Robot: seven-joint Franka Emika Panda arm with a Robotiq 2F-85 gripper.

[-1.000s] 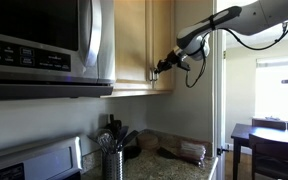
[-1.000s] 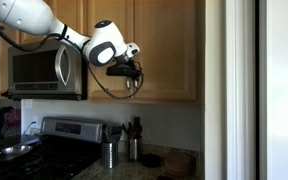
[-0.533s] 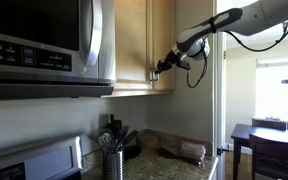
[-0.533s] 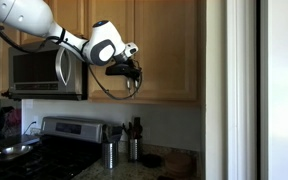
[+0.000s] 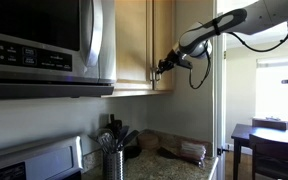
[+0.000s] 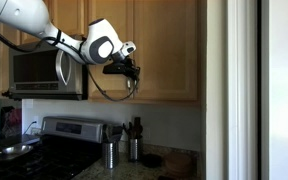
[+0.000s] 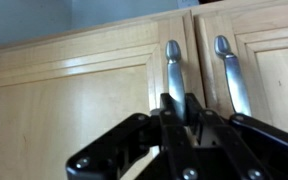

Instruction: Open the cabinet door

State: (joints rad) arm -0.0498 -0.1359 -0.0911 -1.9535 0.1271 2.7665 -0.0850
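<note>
My gripper needs to pull the clamped first handle (image 5: 155, 75) (image 7: 174, 72) back from the front of the cabinet in a swinging curve and then let it go, since its door still looks shut.
Light wooden wall cabinets hang above the counter. In the wrist view two metal bar handles stand side by side: one handle (image 7: 173, 65) on the cabinet door (image 7: 74, 110) and a second handle (image 7: 231, 72) on the neighbouring door. My gripper (image 7: 180, 108) is shut on the first handle, its two black fingers clamped on either side of the bar. In both exterior views the gripper (image 5: 156, 69) (image 6: 131, 72) is at the lower edge of the cabinet door (image 5: 131, 45) (image 6: 169, 45). The door looks closed or barely ajar.
A microwave (image 5: 44, 45) (image 6: 42, 72) hangs beside the cabinets. Below are a stove (image 6: 54, 145), a utensil holder (image 5: 112, 155) (image 6: 109, 150) and items on the counter (image 5: 179, 152). A white wall (image 6: 239, 90) and a dining table with chairs (image 5: 269, 140) stand to one side.
The arm and gripper have shifted slightly while holding the handle; the door shows hardly any movement.
</note>
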